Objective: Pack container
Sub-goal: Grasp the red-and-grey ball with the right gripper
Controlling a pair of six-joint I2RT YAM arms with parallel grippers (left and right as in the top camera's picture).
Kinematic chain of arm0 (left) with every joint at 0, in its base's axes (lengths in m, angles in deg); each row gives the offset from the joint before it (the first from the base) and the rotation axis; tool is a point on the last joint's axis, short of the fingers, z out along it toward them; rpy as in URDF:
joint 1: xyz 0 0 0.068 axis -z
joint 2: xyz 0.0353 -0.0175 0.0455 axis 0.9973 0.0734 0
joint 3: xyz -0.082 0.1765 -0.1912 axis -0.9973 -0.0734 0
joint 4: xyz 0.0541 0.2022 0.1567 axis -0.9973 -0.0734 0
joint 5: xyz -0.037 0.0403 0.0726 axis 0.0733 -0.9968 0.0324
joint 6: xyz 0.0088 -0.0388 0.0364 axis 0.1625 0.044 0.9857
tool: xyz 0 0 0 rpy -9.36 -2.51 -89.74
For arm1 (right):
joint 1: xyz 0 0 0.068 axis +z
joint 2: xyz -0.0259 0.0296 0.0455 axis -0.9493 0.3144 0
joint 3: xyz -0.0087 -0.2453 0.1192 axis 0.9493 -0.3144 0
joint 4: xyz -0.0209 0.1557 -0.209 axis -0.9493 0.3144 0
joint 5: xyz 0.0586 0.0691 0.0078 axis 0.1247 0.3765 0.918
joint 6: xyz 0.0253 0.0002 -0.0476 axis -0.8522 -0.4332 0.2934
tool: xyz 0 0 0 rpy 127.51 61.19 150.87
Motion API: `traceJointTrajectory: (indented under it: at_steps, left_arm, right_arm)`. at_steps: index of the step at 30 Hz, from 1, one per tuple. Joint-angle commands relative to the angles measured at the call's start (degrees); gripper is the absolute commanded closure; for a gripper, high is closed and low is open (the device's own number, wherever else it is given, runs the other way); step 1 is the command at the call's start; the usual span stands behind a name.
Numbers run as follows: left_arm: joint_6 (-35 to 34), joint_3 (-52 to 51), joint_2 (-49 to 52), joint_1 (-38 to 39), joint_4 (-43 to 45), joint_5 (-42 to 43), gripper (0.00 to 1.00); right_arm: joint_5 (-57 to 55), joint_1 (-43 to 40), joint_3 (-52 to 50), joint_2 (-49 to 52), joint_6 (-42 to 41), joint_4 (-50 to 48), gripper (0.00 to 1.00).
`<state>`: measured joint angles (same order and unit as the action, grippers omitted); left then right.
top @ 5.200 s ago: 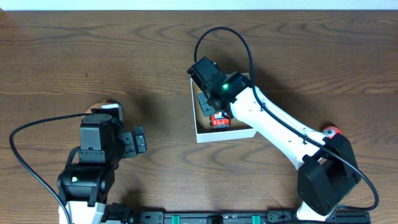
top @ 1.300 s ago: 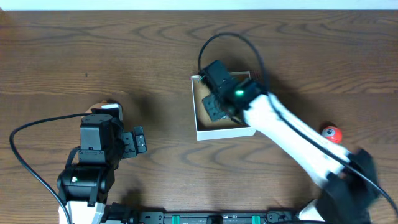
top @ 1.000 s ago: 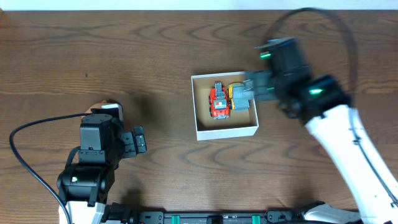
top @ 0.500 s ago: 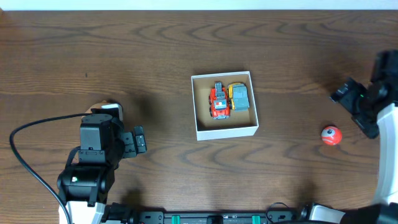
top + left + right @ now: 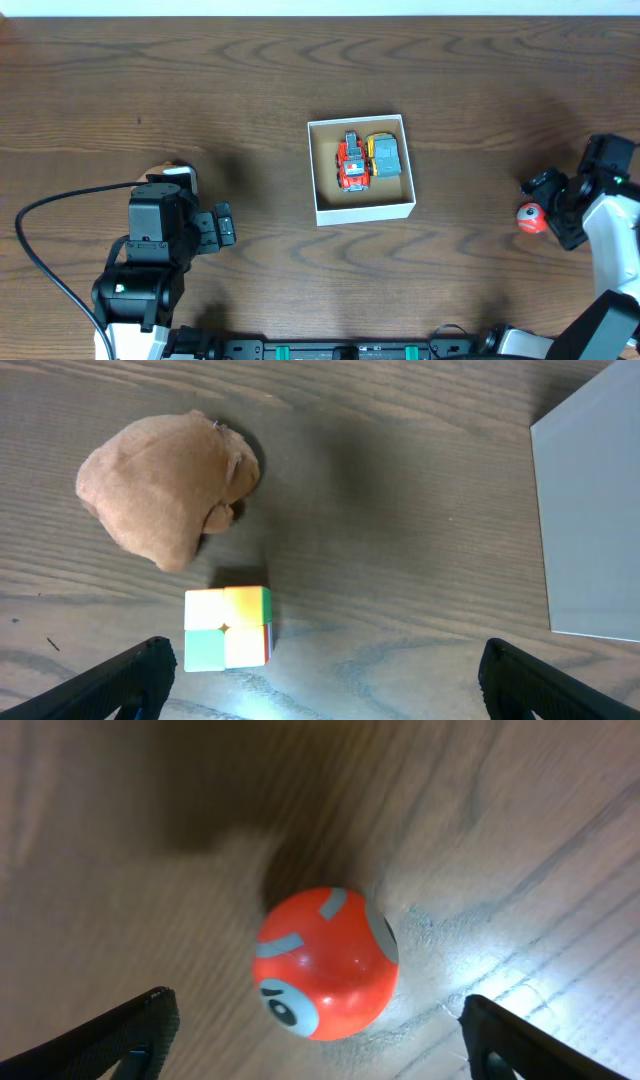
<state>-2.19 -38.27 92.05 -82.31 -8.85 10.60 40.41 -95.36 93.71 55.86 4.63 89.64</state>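
Note:
The red ball point(image 5: 530, 218) point(image 5: 325, 963) still lies on the tabletop below the open fingers, so the robot's right gripper next needs to go down over it until its fingers are on either side of the ball, and then close.
The container point(image 5: 365, 211), a small white-walled box with a tan inside, sits mid-table. In it a red toy car point(image 5: 351, 165) and a yellow and grey-blue toy car point(image 5: 386, 156) lie side by side. My right gripper point(image 5: 548, 211) is at the far right, open over a red ball point(image 5: 530, 218). In the right wrist view the ball point(image 5: 325, 963) rests on the wood between the wide-spread jaws of that gripper point(image 5: 315, 1032), touching neither. My left gripper point(image 5: 226, 225) stays open at the lower left, holding nothing.
Under the left gripper point(image 5: 325, 672) lie a small colour cube point(image 5: 228, 628) and a brown plush lump point(image 5: 165, 485). From overhead the lump point(image 5: 172, 168) is mostly hidden by the left arm. A pale flat panel point(image 5: 590, 520), apparently the container's side, fills the right edge.
The right arm left the container, swung to the table's right side and came down over the red ball. Two toy cars now show in the container. The left arm has not moved.

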Motion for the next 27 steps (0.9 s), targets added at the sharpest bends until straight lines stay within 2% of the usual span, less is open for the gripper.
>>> traceJointTrajectory:
  at_steps: [1,8,20,27]
  left_arm:
    - [-0.4,1.3,0.0,0.1,-0.1,-0.1,0.02]
    - [-0.4,1.3,0.0,0.1,-0.1,-0.1,0.02]
    - [-0.4,1.3,0.0,0.1,-0.1,-0.1,0.02]
    - [-0.4,1.3,0.0,0.1,-0.1,0.0,0.02]
  right_arm:
    - [0.0,-0.4,-2.6,0.2,0.5,-2.3,0.09]
    - [0.0,-0.4,-6.0,1.2,1.8,-8.1,0.11]
    - [0.0,-0.3,-6.0,5.5,3.0,-9.5,0.28]
    - [0.0,-0.3,-6.0,6.2,3.1,-9.5,0.61]
